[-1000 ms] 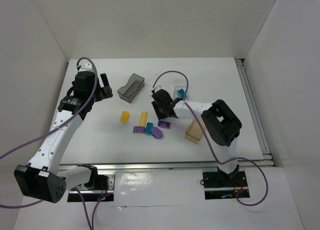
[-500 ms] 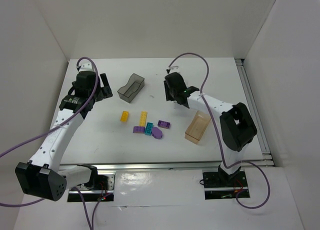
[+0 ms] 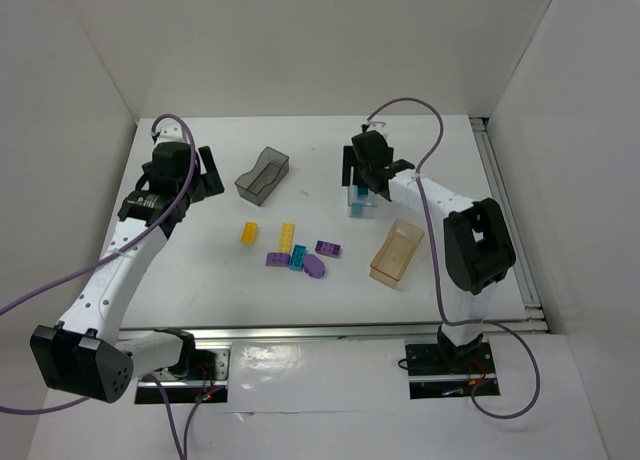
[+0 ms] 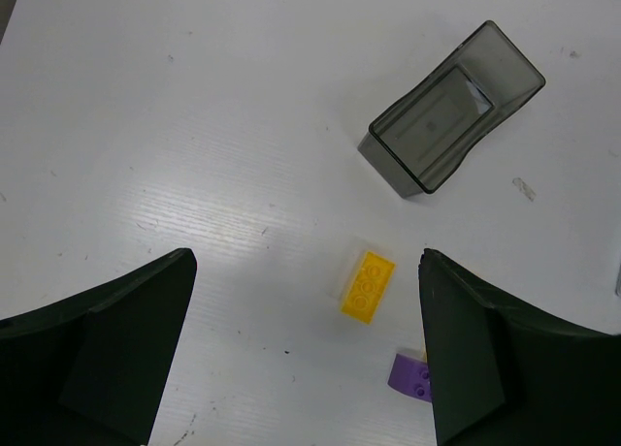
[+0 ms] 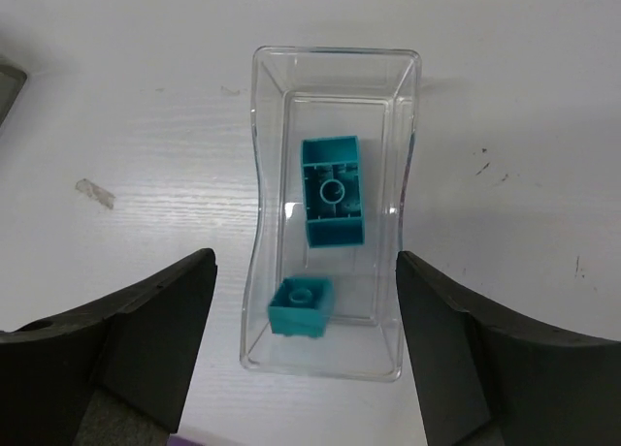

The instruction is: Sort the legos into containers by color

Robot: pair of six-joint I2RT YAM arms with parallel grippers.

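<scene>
My right gripper needs to move back, to the left in the top view and down onto the loose teal lego, because the clear container holds teal.
My right gripper hangs open above the clear container, with nothing between its fingers. Two teal legos lie inside it, both upside down. From above, this gripper covers part of that container. My left gripper is open and empty over the table, high above a yellow lego and a purple lego. The dark grey container lies just right of the left gripper. The amber container lies at the right.
Loose legos lie in the middle of the table: a yellow one, a long yellow one, a teal one and purple ones. White walls enclose the table on three sides.
My right gripper moved from the loose pile back and right to above the clear container, then opened. A second teal lego now lies in that container. The left arm stayed still.
</scene>
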